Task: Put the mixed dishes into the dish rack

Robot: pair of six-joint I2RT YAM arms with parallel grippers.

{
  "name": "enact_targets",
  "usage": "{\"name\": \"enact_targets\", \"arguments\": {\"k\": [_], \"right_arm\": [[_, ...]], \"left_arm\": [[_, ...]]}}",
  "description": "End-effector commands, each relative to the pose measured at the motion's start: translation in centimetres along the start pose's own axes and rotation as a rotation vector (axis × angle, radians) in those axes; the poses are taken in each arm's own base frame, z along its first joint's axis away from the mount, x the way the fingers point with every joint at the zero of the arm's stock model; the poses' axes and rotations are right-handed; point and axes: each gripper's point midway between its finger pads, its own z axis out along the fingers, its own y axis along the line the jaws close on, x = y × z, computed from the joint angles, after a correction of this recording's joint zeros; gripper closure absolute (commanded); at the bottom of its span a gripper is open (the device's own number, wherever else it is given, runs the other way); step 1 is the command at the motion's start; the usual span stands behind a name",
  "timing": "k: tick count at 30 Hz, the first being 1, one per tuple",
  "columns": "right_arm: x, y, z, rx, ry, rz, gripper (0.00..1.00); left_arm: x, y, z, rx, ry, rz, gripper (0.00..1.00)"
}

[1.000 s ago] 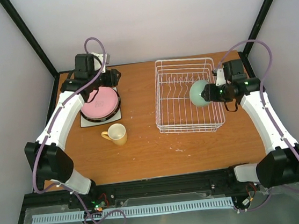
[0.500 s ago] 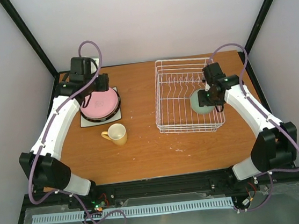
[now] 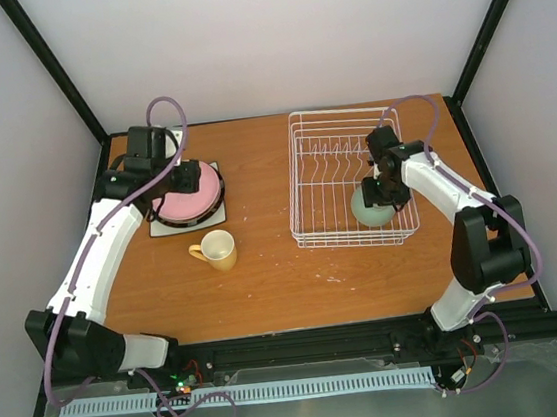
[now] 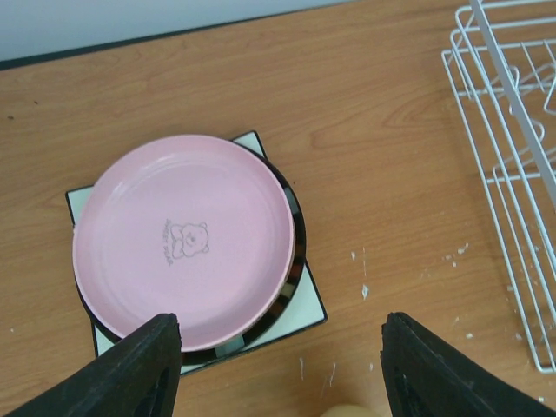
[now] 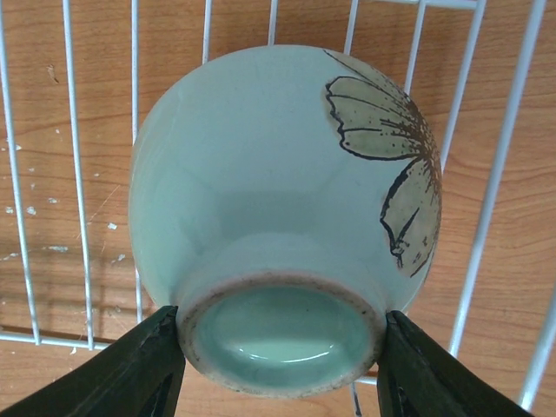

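The mint-green bowl in my right gripper already has its opening facing the rack's near bottom wires, so next I need to lower it onto them and release its foot ring.
My right gripper is shut on the foot ring of the mint-green bowl. It holds the bowl upside down inside the near right part of the white wire dish rack. In the right wrist view the bowl fills the frame over the rack wires. My left gripper is open and empty above the pink plate. That plate lies on the dark-rimmed plate and the white square plate. The yellow mug stands upright near the stack. The mint-green bowl is in plain view.
The rack's left edge shows in the left wrist view. The plate stack lies at the far left of the wooden table. Black frame posts and white walls surround the table.
My right arm has swung inward and lowered the bowl into the rack's near right part. My left gripper has shifted slightly over the plate stack.
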Motion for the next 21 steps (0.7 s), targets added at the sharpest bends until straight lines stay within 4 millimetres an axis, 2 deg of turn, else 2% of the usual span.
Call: {"name": "enact_targets", "arguments": {"k": [1, 7, 14, 16, 18, 19, 21], "right_arm": [[-1.4, 0.6, 0.5, -0.013, -0.033, -0.014, 0.97], [-2.0, 0.1, 1.5, 0.027, -0.022, -0.022, 0.97], [-2.6, -0.4, 2.1, 0.065, -0.019, -0.027, 0.96], [-2.7, -0.6, 2.2, 0.077, -0.017, -0.025, 0.88], [-2.8, -0.6, 2.2, 0.082, -0.018, -0.021, 0.66], [-2.8, -0.7, 2.1, 0.085, -0.021, -0.021, 0.59], [-2.8, -0.8, 1.9, 0.091, -0.027, -0.017, 0.51]], "left_arm": [[2.2, -0.3, -1.0, 0.024, 0.044, 0.064, 0.36], [3.0, -1.3, -2.7, 0.087, -0.005, 0.118, 0.31], [4.0, -2.8, -5.3, 0.176, -0.086, 0.188, 0.17], [4.5, -3.0, -5.5, 0.188, -0.088, 0.196, 0.15], [5.2, -3.2, -5.5, 0.2, -0.079, 0.201, 0.12], [5.6, -3.2, -5.4, 0.201, -0.073, 0.203, 0.11], [6.4, -3.4, -5.2, 0.205, -0.054, 0.208, 0.1]]}}
